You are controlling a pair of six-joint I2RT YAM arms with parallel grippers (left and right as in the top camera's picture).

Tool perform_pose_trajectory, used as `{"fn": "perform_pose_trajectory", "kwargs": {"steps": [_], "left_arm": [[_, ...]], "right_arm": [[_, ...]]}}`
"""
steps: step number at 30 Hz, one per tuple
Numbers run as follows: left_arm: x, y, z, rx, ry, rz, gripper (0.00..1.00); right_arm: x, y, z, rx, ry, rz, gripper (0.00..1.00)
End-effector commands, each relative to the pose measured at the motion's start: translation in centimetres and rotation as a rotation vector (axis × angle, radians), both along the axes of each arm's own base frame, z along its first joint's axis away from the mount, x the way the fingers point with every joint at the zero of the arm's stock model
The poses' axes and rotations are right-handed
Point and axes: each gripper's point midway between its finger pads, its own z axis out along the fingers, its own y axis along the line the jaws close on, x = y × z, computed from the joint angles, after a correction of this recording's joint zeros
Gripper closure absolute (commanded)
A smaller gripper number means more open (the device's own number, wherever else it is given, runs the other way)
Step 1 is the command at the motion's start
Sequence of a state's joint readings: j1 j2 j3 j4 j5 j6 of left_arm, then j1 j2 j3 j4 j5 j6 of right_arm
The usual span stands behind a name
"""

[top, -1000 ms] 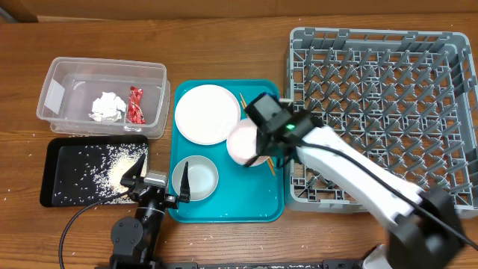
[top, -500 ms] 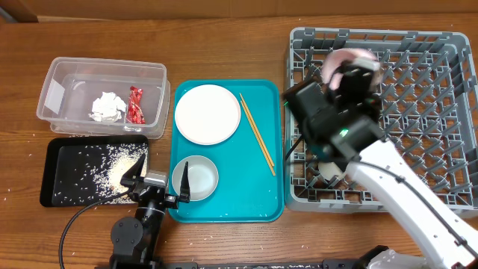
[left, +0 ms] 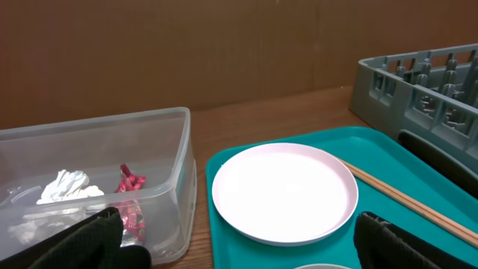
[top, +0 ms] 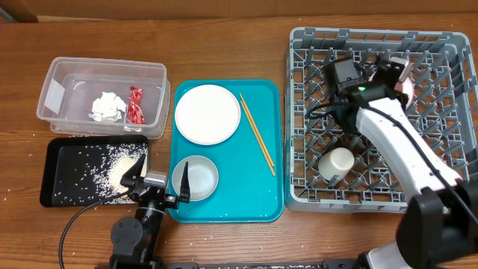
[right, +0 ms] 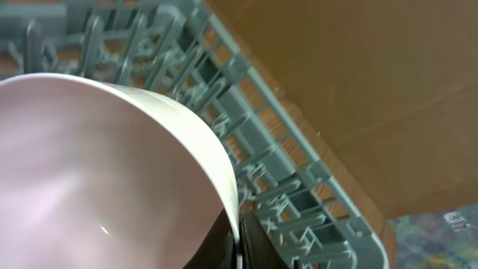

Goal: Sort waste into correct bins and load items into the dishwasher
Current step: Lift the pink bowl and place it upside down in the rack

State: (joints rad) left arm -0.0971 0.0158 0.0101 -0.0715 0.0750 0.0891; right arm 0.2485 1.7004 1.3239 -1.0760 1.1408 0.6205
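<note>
The robot should move its right gripper down and to the left in the overhead view, clear of the cup, and let go of the bowl's rim, because pegs beyond the cup are below the gripper that way.
My right gripper (top: 394, 72) is shut on the rim of a white bowl (right: 97, 172) and holds it tilted over the back middle of the grey dish rack (top: 441, 161). The pinch shows in the right wrist view (right: 237, 240). A small white cup (top: 337, 161) lies in the rack's front left. A white plate (top: 207, 113), another white bowl (top: 196, 178) and chopsticks (top: 258, 134) are on the teal tray (top: 239, 198). My left gripper (top: 157, 183) is open and empty at the tray's front left corner, facing the plate (left: 284, 193).
The clear tub (top: 67, 71) at the back left holds the white tissue wad (top: 107, 106) and red wrapper (top: 135, 104). The black tray (top: 67, 161) in front of it holds loose rice (top: 123, 170). The rack's wall (right: 299, 172) is close behind the held bowl.
My right arm has carried the white bowl from the teal tray up and right, over the rack toward its back. The chopsticks are uncovered. The left arm has not moved.
</note>
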Motion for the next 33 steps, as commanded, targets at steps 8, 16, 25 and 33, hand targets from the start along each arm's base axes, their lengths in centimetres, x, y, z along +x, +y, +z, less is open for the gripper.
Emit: {"fn": "perform_pose_trajectory", "kwargs": {"steps": [8,16,25,33], "left_arm": [[0.0,0.3,0.0,0.009,-0.007,0.013,0.00],[0.0,0.3,0.0,0.009,-0.007,0.013,0.00],[0.0,0.3,0.0,0.009,-0.007,0.013,0.00],[0.0,0.3,0.0,0.009,-0.007,0.013,0.00]], "right_arm": [[-1.0,2.5,-3.0,0.001,0.150,0.035,0.96],[-1.6,5.2,-4.2,0.064,0.204,0.097,0.96],[-2.6,6.5,-5.3,0.166,0.240,0.098,0.92],[-2.4,9.2,-1.8,0.343,0.106,0.155,0.66]]}}
